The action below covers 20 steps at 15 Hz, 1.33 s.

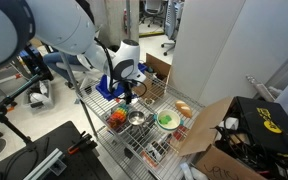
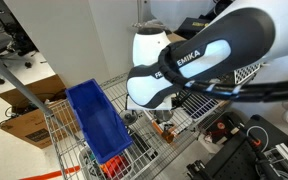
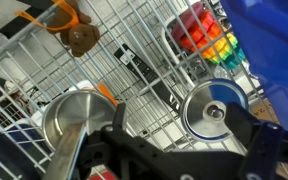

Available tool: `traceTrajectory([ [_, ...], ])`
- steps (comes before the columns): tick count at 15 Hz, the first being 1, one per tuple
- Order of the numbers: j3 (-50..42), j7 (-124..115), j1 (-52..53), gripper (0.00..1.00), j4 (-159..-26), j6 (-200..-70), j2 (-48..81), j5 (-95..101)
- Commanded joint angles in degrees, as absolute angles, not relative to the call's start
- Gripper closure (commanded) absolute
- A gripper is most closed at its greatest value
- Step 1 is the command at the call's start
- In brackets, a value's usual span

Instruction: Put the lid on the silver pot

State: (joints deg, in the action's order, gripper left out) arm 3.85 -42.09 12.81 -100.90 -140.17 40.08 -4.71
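The lid's centre knob is below my gripper and to its right in the wrist view, so my gripper will go down toward the blue bin and onto the knob.
In the wrist view the lid, a round silvery disc with a centre knob, lies flat on the wire shelf beside a blue bin. The silver pot stands uncovered to its left, also seen in an exterior view. My gripper is open just above the shelf. The lid lies below the fingers, closer to the right one in the wrist view, and is not gripped. In the first exterior view the arm partly hides the lid.
A red-orange bowl holding coloured pieces and a green-and-white bowl flank the pot on the wire cart. A large blue bin stands beside the lid. A brown stuffed toy lies farther off. Cardboard boxes surround the cart.
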Motion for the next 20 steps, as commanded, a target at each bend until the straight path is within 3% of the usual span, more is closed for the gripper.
traceTrajectory([
  [1, 0.6, -47.0, 16.7, 0.0, -94.2, -142.0, 46.2, -4.9],
  [16, -1.4, -56.1, 19.6, 0.0, -77.5, -139.2, 59.3, -4.7],
  [17, -1.3, -56.4, 19.7, 0.06, -76.5, -138.6, 60.0, -4.7],
  [18, -1.3, -56.8, 19.7, 0.23, -75.7, -138.1, 60.6, -4.7],
  [19, -1.4, -57.2, 19.9, 0.31, -74.9, -137.5, 61.2, -4.6],
  [20, -1.6, -57.6, 20.0, 0.32, -74.2, -137.2, 61.7, -4.4],
])
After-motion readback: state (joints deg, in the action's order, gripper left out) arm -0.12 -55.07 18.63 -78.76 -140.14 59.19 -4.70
